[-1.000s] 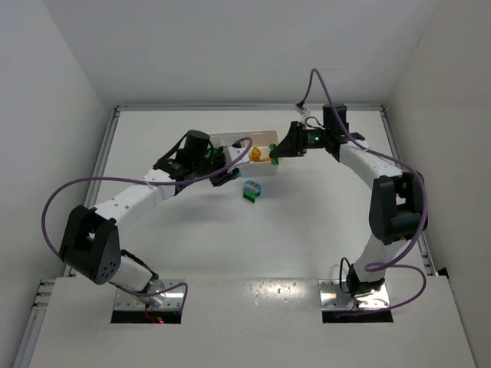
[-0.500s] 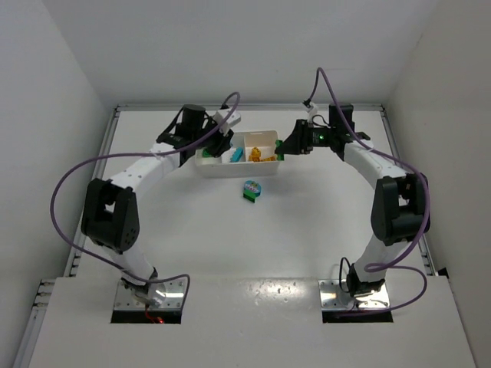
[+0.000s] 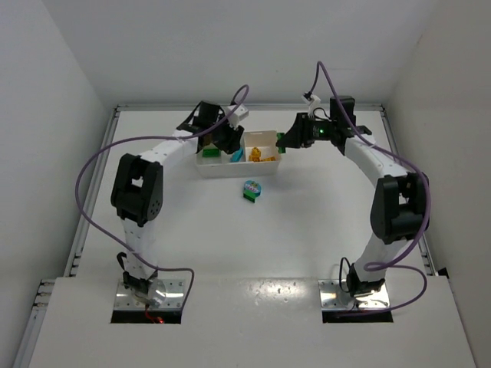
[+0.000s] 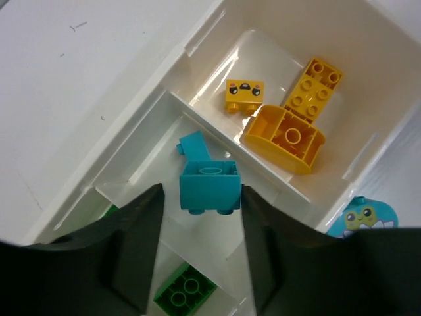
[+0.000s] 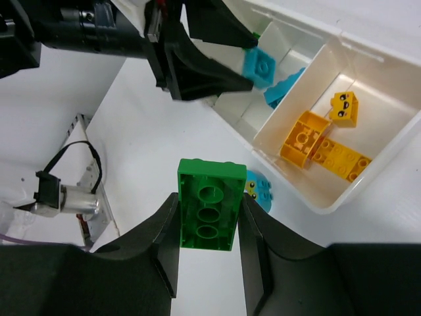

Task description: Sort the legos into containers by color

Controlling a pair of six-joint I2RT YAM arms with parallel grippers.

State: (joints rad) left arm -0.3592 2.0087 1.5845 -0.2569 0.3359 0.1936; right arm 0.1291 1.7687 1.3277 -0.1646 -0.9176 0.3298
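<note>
I will move my right gripper across the tray to the left in the top view next. Then I will lower it to the section of the tray past the cyan one (image 3: 209,156) (image 5: 222,54), where a green brick lies.
The white tray (image 3: 207,162) has three compartments. Its right one holds yellow legos (image 4: 286,135), its middle one a cyan piece (image 4: 194,145), and its left one a green brick (image 4: 184,293). My left gripper (image 4: 200,187) hangs over the middle compartment (image 3: 226,143). Its jaws stand apart around a cyan brick (image 4: 209,187), with a gap on the brick's left side. My right gripper (image 5: 209,210) is shut on a flat green brick (image 5: 208,204) and holds it up beside the tray's right end (image 3: 282,142).
A round cyan face piece (image 3: 252,185) on a small green brick (image 3: 248,195) lies on the table in front of the tray. It also shows in the right wrist view (image 5: 260,187). Purple cables loop from both arms.
My left arm swung from in front of the tray down to over its middle compartment. My right gripper drew slightly back with the green brick.
</note>
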